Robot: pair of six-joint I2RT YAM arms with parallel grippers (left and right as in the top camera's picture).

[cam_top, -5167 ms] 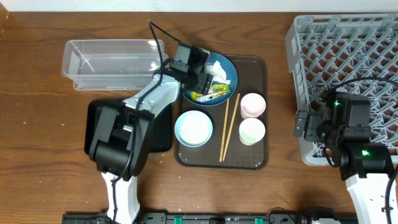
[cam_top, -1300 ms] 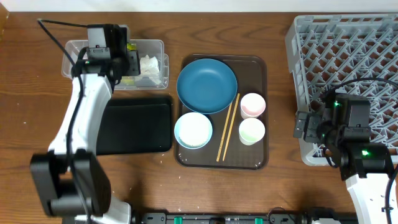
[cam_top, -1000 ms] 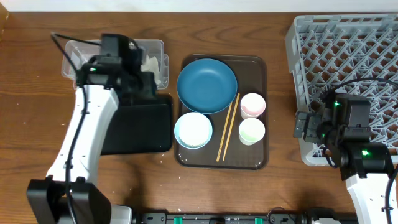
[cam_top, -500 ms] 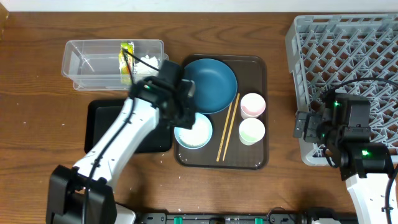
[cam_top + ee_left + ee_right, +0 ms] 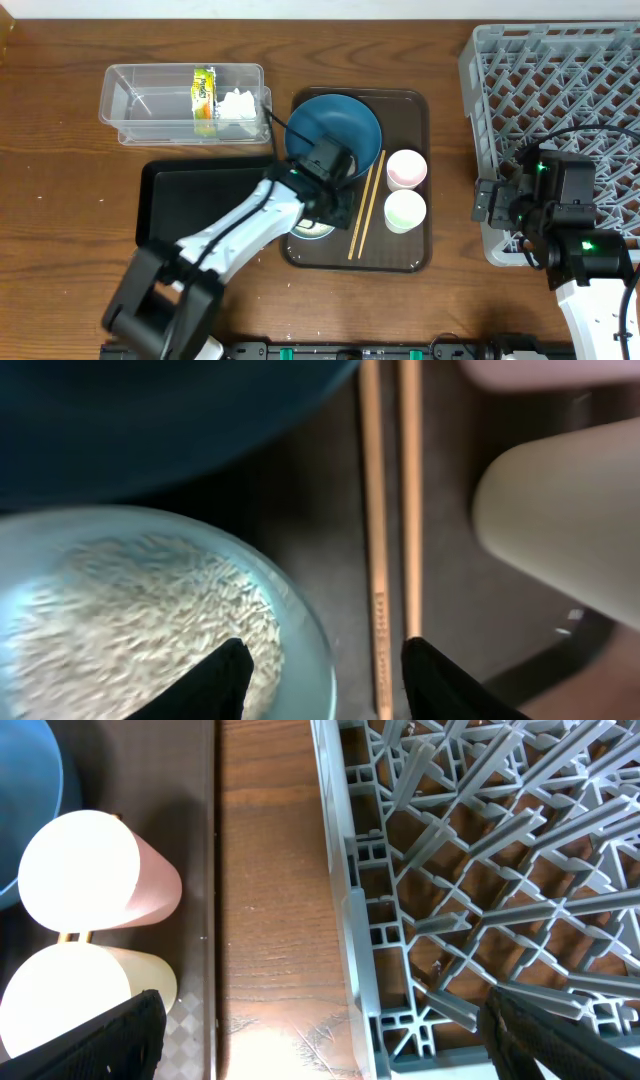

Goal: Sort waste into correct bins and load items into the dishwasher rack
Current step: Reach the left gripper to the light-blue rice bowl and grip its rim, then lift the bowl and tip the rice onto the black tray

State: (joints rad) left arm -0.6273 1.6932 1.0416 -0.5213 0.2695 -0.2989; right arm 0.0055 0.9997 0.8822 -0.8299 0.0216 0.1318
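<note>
Next, my left gripper closes on the pale blue bowl's rim, since that rim already stands between its fingers beside the chopsticks [image 5: 385, 510].
The pale blue bowl [image 5: 130, 610] holds loose white rice [image 5: 120, 595] and sits on the brown serving tray, mostly hidden under my left arm in the overhead view [image 5: 303, 229]. My left gripper [image 5: 330, 680] is open, its jaws either side of the bowl's right rim; it shows in the overhead view [image 5: 335, 203]. Two wooden chopsticks [image 5: 385, 510] lie just right of it. The blue plate [image 5: 335, 120], pink cup [image 5: 407, 168] and pale green cup [image 5: 405, 211] are on the tray. My right gripper [image 5: 325, 1040] is open and empty by the grey rack's [image 5: 560, 90] left edge.
The clear tub [image 5: 150, 95] at the back left holds the yellow-green wrapper [image 5: 204, 95] and white tissue [image 5: 237, 103]. The black tray [image 5: 195, 195] lies in front of it. The brown serving tray [image 5: 415, 255] sits mid-table. Bare wood [image 5: 265, 900] separates it from the rack.
My left arm has swung from the clear tub across to the bowl's right rim. The wrapper and tissue now lie in the tub. The right arm has not moved.
</note>
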